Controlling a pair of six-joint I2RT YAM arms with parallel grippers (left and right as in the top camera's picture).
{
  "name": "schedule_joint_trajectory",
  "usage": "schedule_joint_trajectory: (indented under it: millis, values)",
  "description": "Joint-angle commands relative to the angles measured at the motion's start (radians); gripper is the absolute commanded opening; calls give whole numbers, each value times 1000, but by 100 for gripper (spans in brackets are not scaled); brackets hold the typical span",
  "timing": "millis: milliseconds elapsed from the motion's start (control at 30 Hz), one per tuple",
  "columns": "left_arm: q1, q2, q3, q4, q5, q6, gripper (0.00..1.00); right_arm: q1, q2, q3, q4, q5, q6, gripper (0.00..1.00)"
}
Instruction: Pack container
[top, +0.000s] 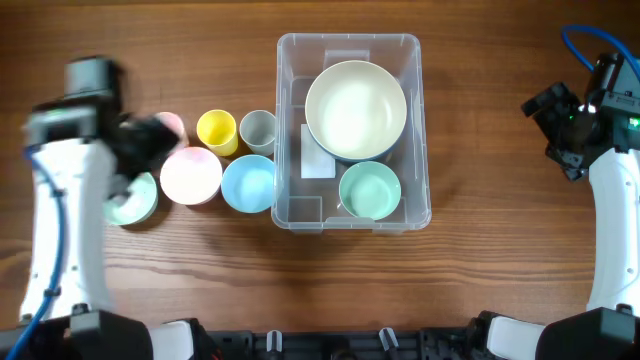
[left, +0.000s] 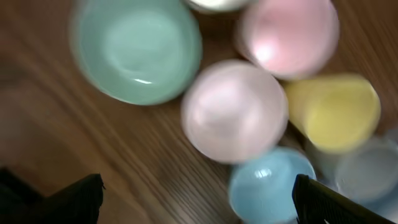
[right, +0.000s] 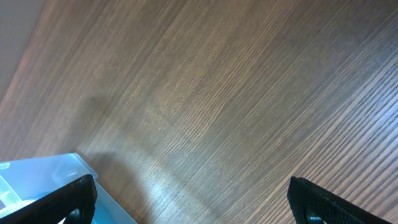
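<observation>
The pale green bowl's side away from the pink bowl borders bare wood, so my left gripper lowers back onto the pale green bowl's rim (left: 77, 31) next.
The clear rectangular container (top: 290, 110) stands at the table's middle, with a large cream bowl (top: 355, 108) and a mint bowl (top: 369, 190) inside it. To its left stand a yellow cup (top: 217, 132), a grey cup (top: 258, 130), a pink bowl (top: 190, 175), a blue bowl (top: 248, 184), a pale green bowl (top: 135, 205) and a pink cup (top: 172, 124). My left gripper (top: 140, 150) is blurred above these. In the left wrist view it (left: 199, 199) is open and empty over the pink bowl (left: 235, 112) and blue bowl (left: 267, 186). My right gripper (top: 562, 130) is open and empty, right of the container.
The right wrist view shows bare wood, the open right gripper (right: 193, 205) and a corner of the container (right: 37, 180) at the lower left. The left wrist view also shows the green bowl (left: 137, 50), pink cup (left: 289, 37) and yellow cup (left: 333, 112).
</observation>
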Motion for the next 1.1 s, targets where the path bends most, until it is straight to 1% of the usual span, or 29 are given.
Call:
schedule_joint_trajectory:
  millis: [0, 100, 167, 233, 300, 367, 433, 467, 500, 533, 600, 700, 900, 1067]
  values:
    - [159, -9, -50, 10, -16, -68, 100, -2, 8, 11, 3, -1, 14, 100]
    - [249, -7, -143, 94, 8, -69, 100, -2, 8, 11, 3, -1, 14, 99]
    - [291, 2, -253, 184, 71, -70, 100, -2, 8, 11, 3, -1, 14, 100]
    - [308, 15, -344, 270, 92, -84, 96, -2, 8, 11, 3, -1, 14, 100]
    - [315, 28, -434, 354, 93, -114, 90, -2, 8, 11, 3, -1, 14, 99]
    - [315, 35, -494, 413, 92, -115, 78, -2, 8, 11, 3, -1, 14, 100]
    - [315, 36, -533, 443, 85, -141, 64, -2, 8, 11, 3, -1, 14, 100]
    - [315, 36, -549, 456, 82, -153, 52, -2, 8, 11, 3, -1, 14, 99]
    - [315, 36, -555, 461, 68, -167, 43, -2, 8, 11, 3, -1, 14, 100]
    - [315, 36, -558, 466, 55, -167, 37, -2, 8, 11, 3, -1, 14, 100]
    - [315, 36, -566, 476, 31, -166, 27, -2, 8, 11, 3, -1, 14, 100]
    - [315, 36, -566, 476, 7, -166, 4, -2, 8, 11, 3, -1, 14, 100]
    - [349, -9, -556, 416, 16, -188, 4, -2, 8, 11, 3, -1, 14, 100]
    - [396, -156, -514, 308, 18, -187, 4, -2, 8, 11, 3, -1, 14, 100]
